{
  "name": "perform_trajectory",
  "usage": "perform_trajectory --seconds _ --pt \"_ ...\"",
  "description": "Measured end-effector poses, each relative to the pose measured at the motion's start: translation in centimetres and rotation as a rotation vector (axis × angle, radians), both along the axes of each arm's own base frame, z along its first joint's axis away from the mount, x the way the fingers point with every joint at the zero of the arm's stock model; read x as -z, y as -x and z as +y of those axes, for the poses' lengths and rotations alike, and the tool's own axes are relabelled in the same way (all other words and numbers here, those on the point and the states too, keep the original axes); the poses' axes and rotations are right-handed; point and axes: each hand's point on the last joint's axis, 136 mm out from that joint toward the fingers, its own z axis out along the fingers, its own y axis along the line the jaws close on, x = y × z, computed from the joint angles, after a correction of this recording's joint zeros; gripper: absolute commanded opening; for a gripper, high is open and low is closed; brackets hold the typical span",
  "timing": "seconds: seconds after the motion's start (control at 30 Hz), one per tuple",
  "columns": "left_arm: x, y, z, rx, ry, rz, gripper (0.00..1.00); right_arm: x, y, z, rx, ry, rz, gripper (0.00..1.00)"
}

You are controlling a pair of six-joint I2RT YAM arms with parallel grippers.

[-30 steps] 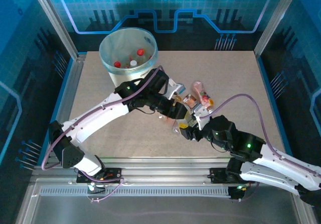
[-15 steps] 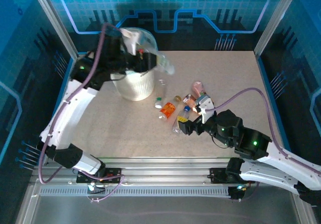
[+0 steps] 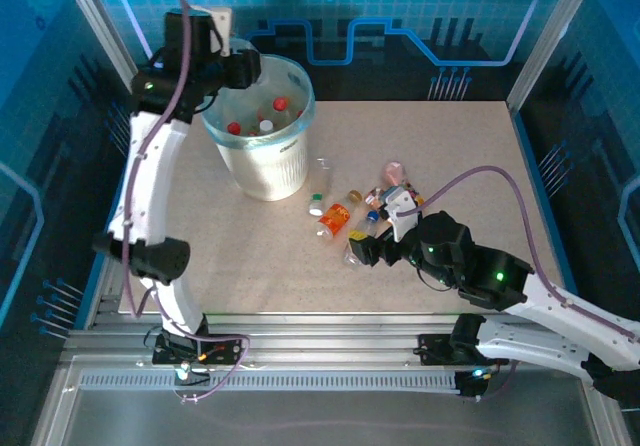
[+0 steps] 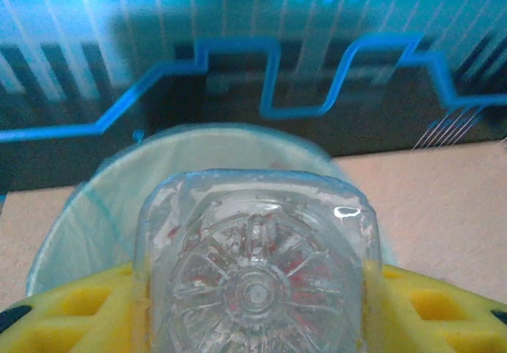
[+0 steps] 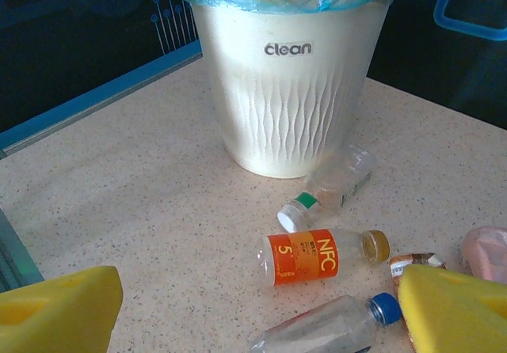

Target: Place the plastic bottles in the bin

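Observation:
The bottle still hangs by the rim of the bin. So my left gripper moves over the bin's opening point(image 3: 266, 100) point(image 4: 226, 152) and down next, tilting its fingers down to release the bottle.
My left gripper point(image 3: 240, 69) is raised at the far-left rim of the bin point(image 3: 272, 171) and is shut on a clear plastic bottle point(image 4: 253, 274). The bottle's ribbed base faces the left wrist camera between yellow fingers point(image 4: 75, 313), with the bin's rim point(image 4: 87, 203) just beyond. Red- and white-capped bottles point(image 3: 262, 118) lie inside the bin. Several bottles lie on the table by its base: a clear white-capped one point(image 5: 337, 183), an orange-labelled one point(image 5: 317, 256), a blue-capped one point(image 5: 325, 331). My right gripper point(image 3: 364, 251) point(image 5: 257, 309) hovers open low over them, holding nothing.
A pink bottle point(image 3: 396, 174) and a brown-labelled one point(image 5: 416, 261) lie at the right of the cluster. The bin point(image 5: 293, 92) stands upright at the table's back left. Metal frame rails point(image 3: 140, 176) edge the table.
The left arm has lifted a bottle from the table's middle and swung it up to the bin's far-left rim. The right gripper has shifted slightly left and opened wider.

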Motion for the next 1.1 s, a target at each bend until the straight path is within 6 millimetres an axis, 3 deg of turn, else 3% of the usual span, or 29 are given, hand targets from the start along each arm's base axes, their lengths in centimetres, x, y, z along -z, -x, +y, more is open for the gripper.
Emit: perform_trajectory --seconds 0.17,0.4,0.6,0.8,0.97,1.1 --pt "6.4 -2.3 0.4 0.002 -0.115 0.134 0.40 0.3 0.1 -0.1 0.001 0.012 0.010 0.88" --pt "9.1 -4.7 0.9 -0.011 -0.236 0.145 0.42 0.8 0.1 -0.1 0.000 0.028 0.018 0.87" --pt "13.8 -7.9 0.1 -0.009 -0.329 0.195 0.51 1.8 -0.1 0.6 -0.007 0.060 0.039 0.86" --pt "14.5 -8.9 -0.4 -0.011 -0.342 0.196 0.76 2.8 -0.3 1.1 -0.011 0.101 0.065 0.86" --pt "15.0 -8.3 -2.6 0.048 -0.281 0.223 0.83 2.7 -0.4 1.3 -0.009 0.103 0.071 0.86" --pt "14.1 -7.6 -4.3 0.087 -0.184 0.217 0.82 2.6 -0.5 1.4 -0.002 0.095 0.074 0.85"
